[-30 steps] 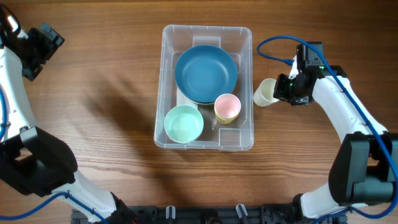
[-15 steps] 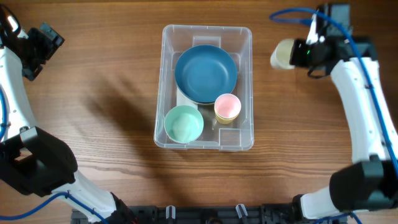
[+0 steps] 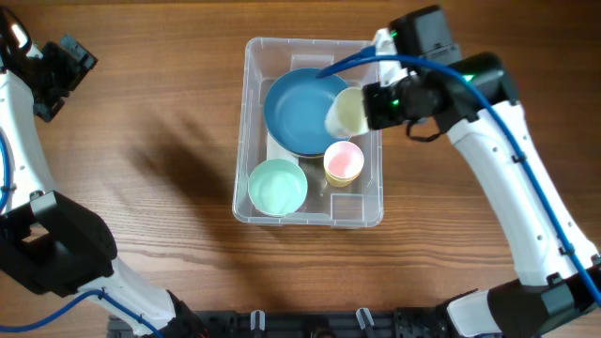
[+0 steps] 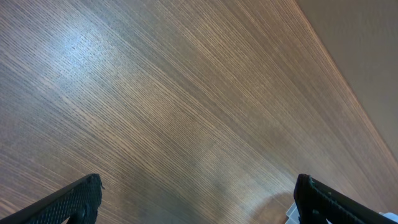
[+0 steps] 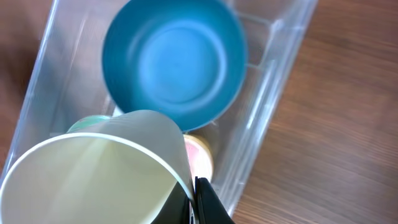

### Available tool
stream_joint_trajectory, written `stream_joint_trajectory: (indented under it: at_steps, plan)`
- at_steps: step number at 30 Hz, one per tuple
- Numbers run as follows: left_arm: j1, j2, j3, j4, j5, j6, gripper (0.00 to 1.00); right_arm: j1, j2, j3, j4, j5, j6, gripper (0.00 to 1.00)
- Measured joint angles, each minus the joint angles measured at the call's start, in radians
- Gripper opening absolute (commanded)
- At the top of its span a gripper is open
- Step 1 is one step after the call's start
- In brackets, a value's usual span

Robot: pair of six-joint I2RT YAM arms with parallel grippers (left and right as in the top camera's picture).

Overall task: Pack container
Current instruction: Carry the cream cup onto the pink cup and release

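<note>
My right gripper should next move the pale cream cup back and down into the pink cup's opening (image 3: pixel 344 160) (image 5: pixel 197 157) and release it, because that opening faces up empty.
The clear plastic container (image 3: pixel 252 131) stands at the table's centre and also shows in the right wrist view (image 5: pixel 261 118). Inside it lie a blue bowl (image 3: pixel 305 113), a mint green bowl (image 3: pixel 277 186) and a pink cup (image 3: pixel 344 161). My right gripper (image 3: pixel 362 108) is shut on the rim of a pale cream cup (image 3: pixel 345 113) and holds it tilted above the container's right side, over the blue bowl (image 5: pixel 174 59). The cup (image 5: pixel 93 177) fills the lower left of the right wrist view. My left gripper (image 4: pixel 199 199) is open and empty above bare table at the far left.
The left arm (image 3: pixel 38 84) runs along the table's left edge. A blue cable (image 3: pixel 423 64) loops over the right arm above the container's right rim. Bare wood lies left and right of the container.
My right gripper has carried the cream cup from the table right of the container up and left, so it is over the container's right side. The left arm has not moved.
</note>
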Motion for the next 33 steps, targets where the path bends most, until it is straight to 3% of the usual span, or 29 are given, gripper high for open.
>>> stream_joint_trajectory:
  at_steps: [14,27,29,31,33]
  plan:
    - [0.0,0.0,0.0,0.0,0.0,0.0,1.0,0.013,0.0,-0.157,-0.023,0.002,0.005,0.04]
    - [0.0,0.0,0.0,0.0,0.0,0.0,1.0,0.013,0.0,-0.163,-0.021,0.002,0.005,0.07]
    - [0.0,0.0,0.0,0.0,0.0,0.0,1.0,0.013,0.0,-0.163,-0.021,0.002,0.004,0.19]
    - [0.0,0.0,0.0,0.0,0.0,0.0,1.0,0.013,0.0,-0.163,-0.021,0.002,0.003,0.5]
    - [0.0,0.0,0.0,0.0,0.0,0.0,1.0,0.013,0.0,-0.163,-0.017,0.002,0.008,0.57]
